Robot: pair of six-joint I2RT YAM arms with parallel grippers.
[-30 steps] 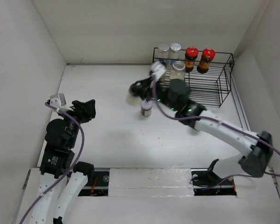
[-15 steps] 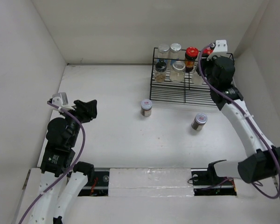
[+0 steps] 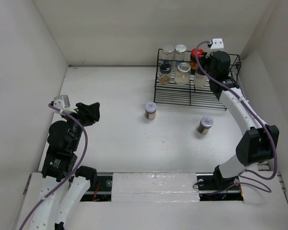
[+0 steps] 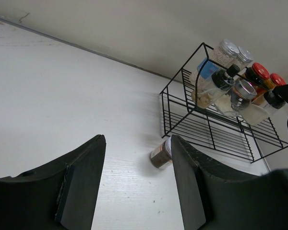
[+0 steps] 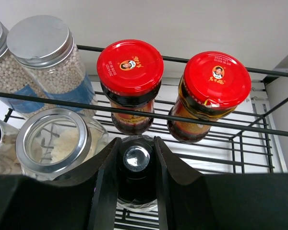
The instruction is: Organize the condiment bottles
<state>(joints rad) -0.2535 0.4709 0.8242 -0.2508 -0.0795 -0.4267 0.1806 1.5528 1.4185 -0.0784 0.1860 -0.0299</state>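
I will lower my right gripper slightly to set the bottle [image 5: 137, 165] on the rack's wire bottom and release it, as it already lines up beside the silver-lidded jar.
My right gripper [image 3: 204, 73] reaches into the black wire rack [image 3: 221, 98] and is shut on a black-capped clear bottle [image 5: 137, 165], held upright in front of two red-capped dark jars [image 5: 130, 67] [image 5: 216, 79]. The right wrist view shows its jaws [image 5: 136, 143] pressed on the cap's sides. Silver-lidded jars [image 5: 52, 143] [image 5: 41, 43] stand to its left in the rack. Two small silver-lidded jars stand on the table, one near the middle [image 3: 150, 110] and one right of it [image 3: 205, 124]. My left gripper [image 3: 89, 113] is open and empty at the far left, its jaws [image 4: 137, 143] wide apart.
The rack sits in the back right corner against the white walls. In the left wrist view the rack [image 4: 216, 134] holds several jars, and the table jar [image 4: 161, 153] stands just in front of it. The white side wall is close to my left arm.
My right arm swung from the middle of the table to the rack with the black-capped bottle, then shifted left and lower inside the rack. My left arm has not moved.
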